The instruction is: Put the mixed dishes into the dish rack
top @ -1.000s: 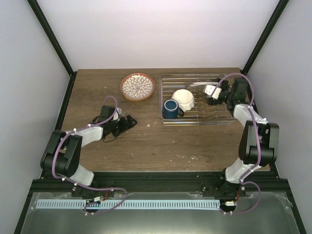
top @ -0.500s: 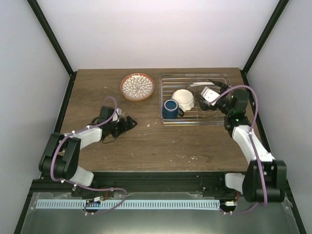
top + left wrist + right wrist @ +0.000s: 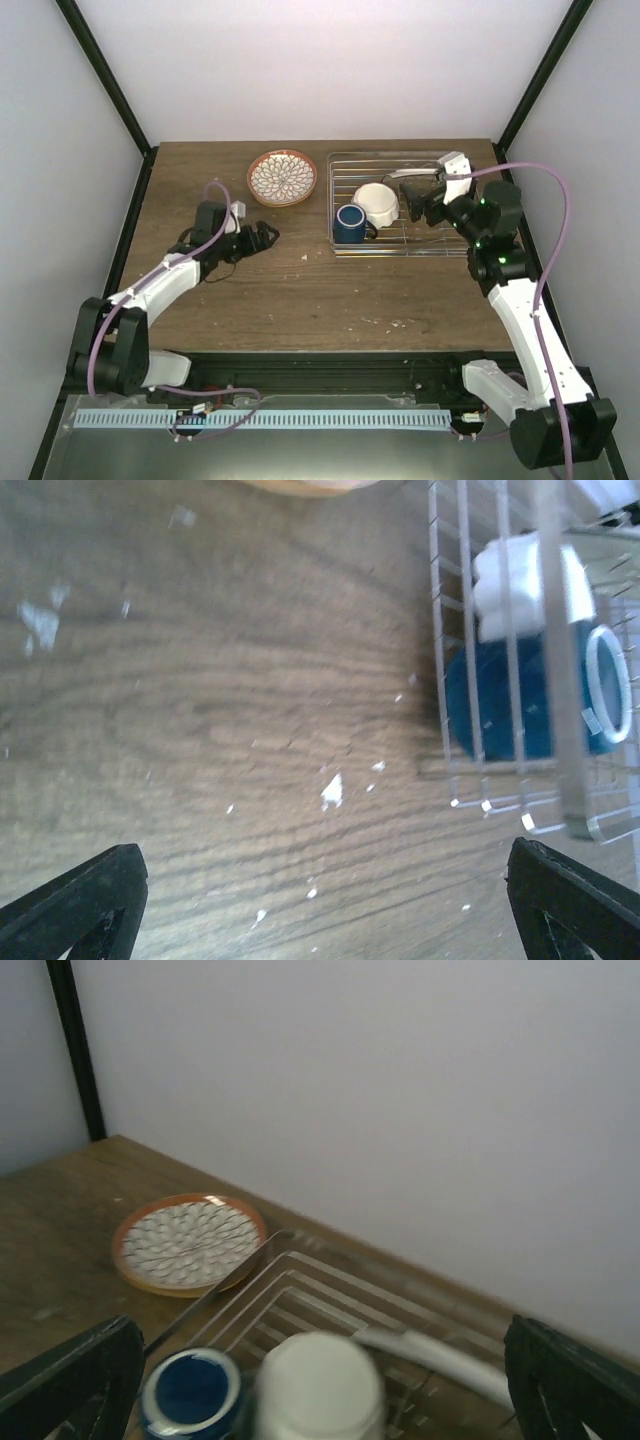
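Observation:
The patterned plate is still outside the rack, so my left gripper will next move outward and close on its rim farthest from the rack.
The silver dish rack [image 3: 436, 249] stands at the back right of the table. The dark blue mug [image 3: 349, 222] and the white scalloped bowl [image 3: 377, 204] sit in its left end. The cream rectangular plate [image 3: 403, 174] stands on edge behind the bowl. The orange-rimmed patterned plate [image 3: 283, 178] lies on the table left of the rack. My left gripper [image 3: 265, 237] is open and empty, low over the table, left of the rack. My right gripper [image 3: 415, 200] is open and empty above the rack, just right of the bowl. The right wrist view shows the mug [image 3: 190, 1390], bowl [image 3: 318, 1380], cream plate [image 3: 430, 1353] and patterned plate [image 3: 188, 1240].
White worn marks [image 3: 331, 790] are scattered on the wooden table in front of the left gripper. The left wrist view shows the rack's bars [image 3: 470, 680] with the mug [image 3: 500, 705] and bowl [image 3: 515, 585] behind them. White walls and black frame posts [image 3: 100, 70] enclose the table.
My right arm has risen and swung its gripper left over the rack toward the bowl. My left arm has stretched out, carrying its gripper slightly farther back.

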